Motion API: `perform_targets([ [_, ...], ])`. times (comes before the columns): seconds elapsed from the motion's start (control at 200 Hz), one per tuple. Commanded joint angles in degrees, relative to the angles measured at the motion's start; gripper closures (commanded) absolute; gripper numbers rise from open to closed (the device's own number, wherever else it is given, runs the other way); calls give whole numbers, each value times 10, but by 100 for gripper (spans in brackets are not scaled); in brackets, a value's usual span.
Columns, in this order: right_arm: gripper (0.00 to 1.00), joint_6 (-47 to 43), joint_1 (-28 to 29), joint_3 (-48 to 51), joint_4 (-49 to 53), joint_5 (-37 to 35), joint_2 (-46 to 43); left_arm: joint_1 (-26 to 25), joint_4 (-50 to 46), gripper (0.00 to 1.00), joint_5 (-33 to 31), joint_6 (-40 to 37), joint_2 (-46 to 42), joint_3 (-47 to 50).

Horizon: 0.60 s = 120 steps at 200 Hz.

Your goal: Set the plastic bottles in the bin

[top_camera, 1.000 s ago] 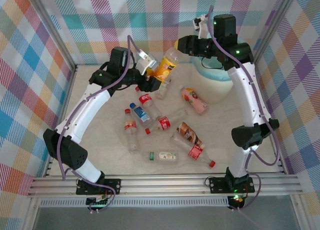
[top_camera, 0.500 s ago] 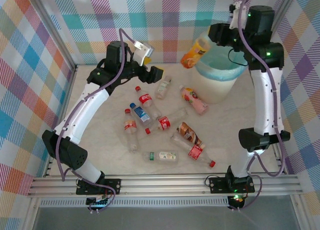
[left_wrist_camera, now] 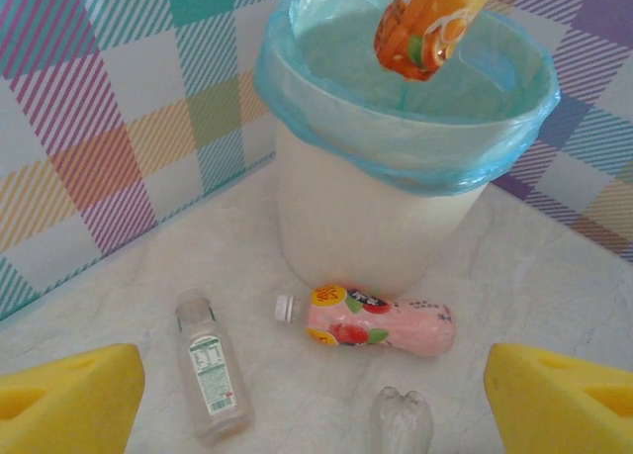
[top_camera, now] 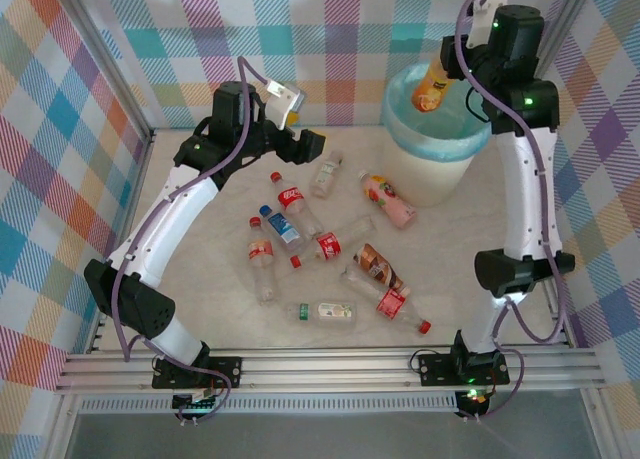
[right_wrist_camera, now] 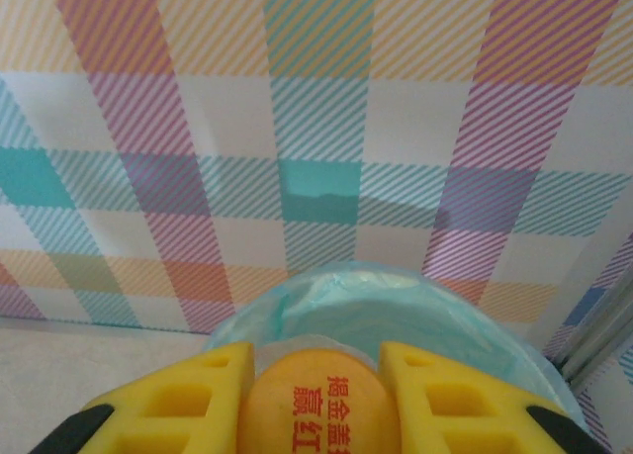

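The right gripper moves across and down into the bin's bag-lined opening [top_camera: 437, 122] next and releases the bottle there, since the orange bottle hangs over the open bin [top_camera: 432, 179].
My right gripper [top_camera: 452, 67] is shut on an orange bottle [top_camera: 433, 87], which hangs tilted over the mouth of the white bin [top_camera: 432, 179] with its pale mint bag. In the right wrist view the yellow fingers [right_wrist_camera: 188, 405] clamp the orange bottle [right_wrist_camera: 316, 405] above the bin's rim [right_wrist_camera: 326, 281]. My left gripper [top_camera: 303, 145] stands open and empty over the table's back left, its pads [left_wrist_camera: 69, 395] wide apart. Below it lie a pink bottle [left_wrist_camera: 381, 325] and a clear green-labelled bottle [left_wrist_camera: 213, 365]. The bin [left_wrist_camera: 366, 217] and the hanging orange bottle [left_wrist_camera: 430, 24] are ahead of it.
Several more bottles lie scattered mid-table: a pink one [top_camera: 390, 199] by the bin's foot, red-labelled ones [top_camera: 293, 201], a blue-labelled one [top_camera: 282, 227], a brown one [top_camera: 378, 267], and a clear one [top_camera: 325, 311] near the front. Chequered walls close in the back and sides.
The left gripper let go of the orange bottle and opened wide. The right arm swung the bottle right and up, from mid-table to above the bin.
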<state>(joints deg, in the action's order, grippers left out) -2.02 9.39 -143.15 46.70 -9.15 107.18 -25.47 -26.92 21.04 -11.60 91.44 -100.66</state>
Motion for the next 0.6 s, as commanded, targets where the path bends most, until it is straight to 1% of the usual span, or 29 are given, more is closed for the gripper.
perform_targets([
  [0.0, 100, -2, 4, 28, -33, -8, 16, -3, 0, 11, -25, -11, 0, 4],
  [0.19, 95, -7, 22, 75, -50, -23, 39, -2, -5, 12, -48, -12, 8, 9],
  [0.245, 94, -41, 42, 96, -74, -63, 38, -1, -4, 11, -50, -10, 8, 14],
  [0.31, 94, -68, 58, 118, -99, -85, 36, -2, -4, 11, -53, -7, 8, 19],
  [0.35, 91, -72, 64, 127, -107, -91, 36, -2, -5, 11, -54, -6, 9, 20],
  [0.41, 87, -65, 70, 134, -108, -97, 39, -2, -7, 11, -56, -5, 8, 24],
  [0.55, 87, -40, 76, 138, -83, -94, 60, -2, -10, 11, -64, -3, 7, 30],
  [0.565, 87, -22, 77, 139, -82, -94, 62, -2, -11, 12, -65, -4, 7, 30],
  [0.595, 87, -16, 77, 144, -83, -97, 65, -1, -12, 12, -66, -4, 6, 31],
])
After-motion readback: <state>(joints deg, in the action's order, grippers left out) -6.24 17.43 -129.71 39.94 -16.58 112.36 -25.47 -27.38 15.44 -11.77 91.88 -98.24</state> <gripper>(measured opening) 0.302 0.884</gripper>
